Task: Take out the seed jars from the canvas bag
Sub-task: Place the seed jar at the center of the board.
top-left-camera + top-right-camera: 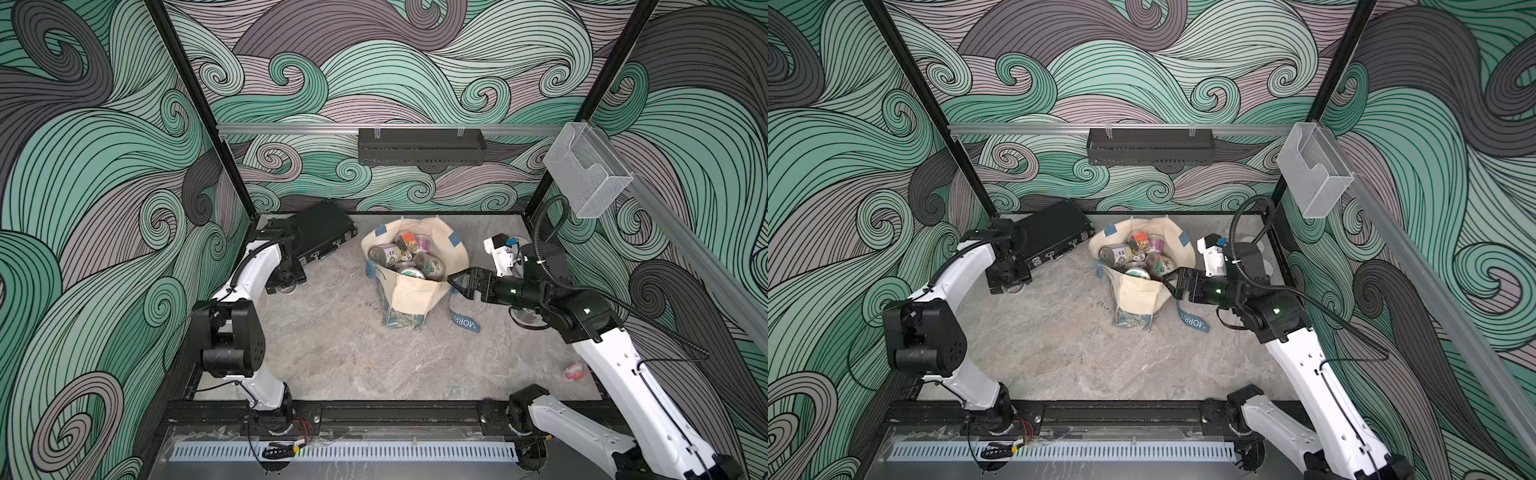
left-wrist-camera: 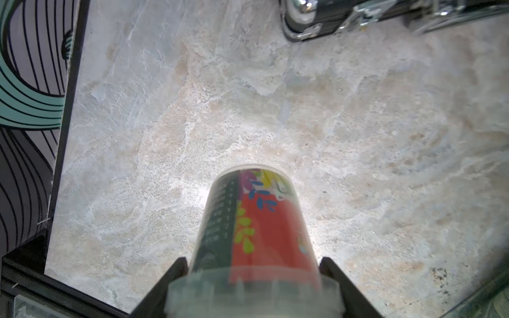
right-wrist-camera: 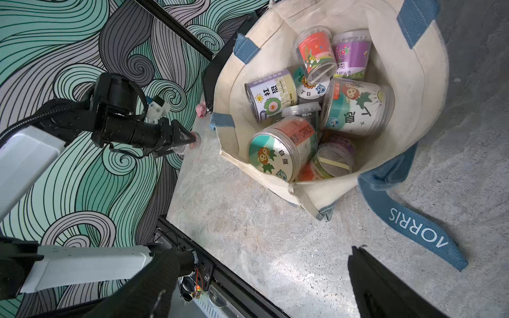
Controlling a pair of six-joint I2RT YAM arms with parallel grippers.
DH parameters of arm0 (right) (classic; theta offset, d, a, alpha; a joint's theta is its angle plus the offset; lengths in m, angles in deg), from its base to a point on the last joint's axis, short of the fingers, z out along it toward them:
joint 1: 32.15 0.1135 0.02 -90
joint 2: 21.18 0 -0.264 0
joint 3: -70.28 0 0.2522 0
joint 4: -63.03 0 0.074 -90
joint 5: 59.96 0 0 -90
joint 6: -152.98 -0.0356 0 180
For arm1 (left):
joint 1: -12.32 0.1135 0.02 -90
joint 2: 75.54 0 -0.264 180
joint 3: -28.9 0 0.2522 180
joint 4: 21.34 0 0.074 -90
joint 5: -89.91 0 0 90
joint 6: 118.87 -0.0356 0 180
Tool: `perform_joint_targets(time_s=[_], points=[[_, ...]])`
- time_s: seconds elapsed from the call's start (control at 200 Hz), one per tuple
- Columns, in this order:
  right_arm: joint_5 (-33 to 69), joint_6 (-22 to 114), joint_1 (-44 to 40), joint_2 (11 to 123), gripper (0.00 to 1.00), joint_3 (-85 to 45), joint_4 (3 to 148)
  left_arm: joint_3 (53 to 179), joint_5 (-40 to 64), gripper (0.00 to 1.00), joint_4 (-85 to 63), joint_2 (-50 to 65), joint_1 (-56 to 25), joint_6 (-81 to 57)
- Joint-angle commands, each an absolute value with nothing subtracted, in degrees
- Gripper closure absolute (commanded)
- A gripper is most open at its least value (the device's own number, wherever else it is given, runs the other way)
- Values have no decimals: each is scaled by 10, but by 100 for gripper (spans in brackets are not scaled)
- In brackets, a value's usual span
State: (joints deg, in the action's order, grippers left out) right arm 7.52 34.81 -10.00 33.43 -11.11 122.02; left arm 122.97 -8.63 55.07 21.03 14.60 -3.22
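Observation:
The stone tabletop [image 1: 281, 304] [image 2: 235, 152] beside the black case is bare, so my left gripper should lower the seed jar's base onto it next and release.
The canvas bag [image 1: 415, 291] stands open in mid-table, blue straps splayed; it shows in both top views and the right wrist view [image 3: 429, 90]. Several seed jars [image 3: 355, 106] with printed labels lie jumbled inside [image 1: 401, 259]. My left gripper [image 2: 253, 261] is shut on one seed jar [image 2: 259, 217] with a red flowery label [image 1: 286, 286], held low over the stone tabletop beside the black case, left of the bag. My right gripper [image 1: 455, 284] hangs open at the bag's right rim, nothing between its fingers [image 3: 385, 286].
A flat black hard case [image 1: 320, 237] lies at the back left, close to my left gripper. A small pink lump [image 1: 575, 371] sits near the front right by my right arm. Patterned walls enclose the table; a black rail [image 1: 395, 411] runs along the front.

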Motion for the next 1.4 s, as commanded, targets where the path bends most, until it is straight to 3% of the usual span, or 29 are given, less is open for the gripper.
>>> perform_joint_targets(time_s=[0.0,0.325,0.675,0.836,0.926,0.951,0.981,1.251,1.396], points=[[72,370,-103,338,1,-113,1231,1252,-55,45,590,244,171,-46],[67,374,-103,350,1,-112,1231,1253,-19,44,570,305,214,-62],[59,373,-103,363,1,-120,1231,1252,17,36,553,349,248,-76],[57,374,-103,369,1,-130,1237,1258,31,23,554,351,253,-80],[57,376,-103,374,1,-136,1239,1262,29,13,559,337,253,-82],[57,376,-103,376,1,-137,1239,1262,28,5,559,331,255,-82],[57,376,-104,378,1,-138,1240,1264,26,2,560,324,255,-81],[56,386,-103,406,1,-165,1247,1285,35,1,567,206,253,-76],[54,394,-103,445,2,-193,1248,1287,108,1,507,121,236,-80]])
